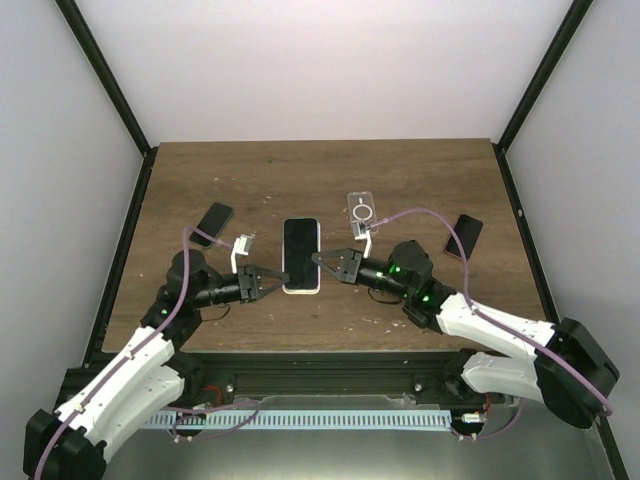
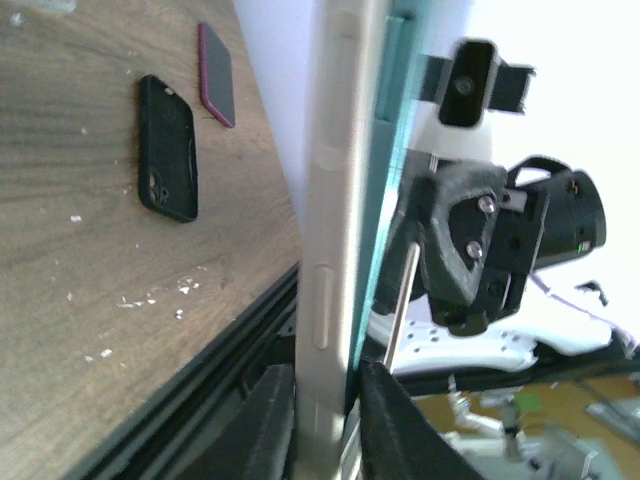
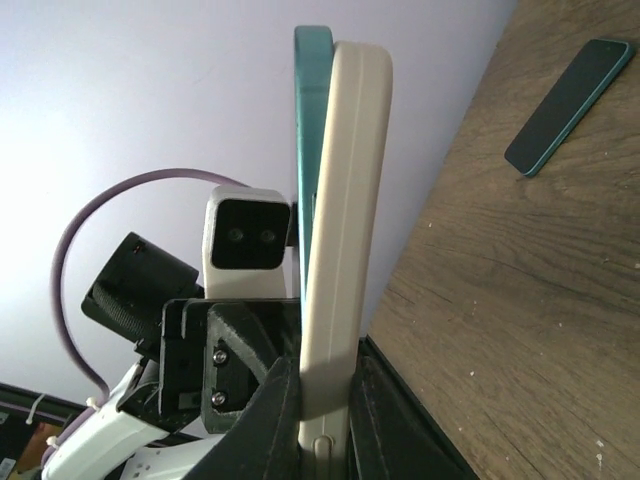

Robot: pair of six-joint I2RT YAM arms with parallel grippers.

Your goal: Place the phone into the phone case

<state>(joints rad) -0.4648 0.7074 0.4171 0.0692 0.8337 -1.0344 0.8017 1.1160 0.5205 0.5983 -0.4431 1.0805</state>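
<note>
The phone is only partly in the cream case, its far end still sticking out, so my right gripper next needs to draw back toward the tabletop by the near bar [image 1: 314, 318], turning slightly, then release the case's edge.
A cream phone case [image 1: 300, 289] with the phone [image 1: 300, 252] in it, dark screen up, hangs between my two grippers near the table's middle front. My left gripper [image 1: 277, 277] is shut on its near left corner and my right gripper [image 1: 322, 261] on its right edge. In the left wrist view the cream phone case [image 2: 335, 200] stands edge-on with the phone's teal side [image 2: 396, 60] against it, and the gripper [image 2: 325, 385] clamps both. The right wrist view has the phone case [image 3: 345, 200], teal phone [image 3: 312, 100] and shut gripper [image 3: 325, 385].
A dark phone [image 1: 212, 222] lies at the left, with a teal rim in the right wrist view [image 3: 570, 92]. A clear case [image 1: 362, 212] lies behind the right gripper. A maroon-edged phone [image 1: 465, 235] sits at the right, beside a black case [image 2: 167, 147].
</note>
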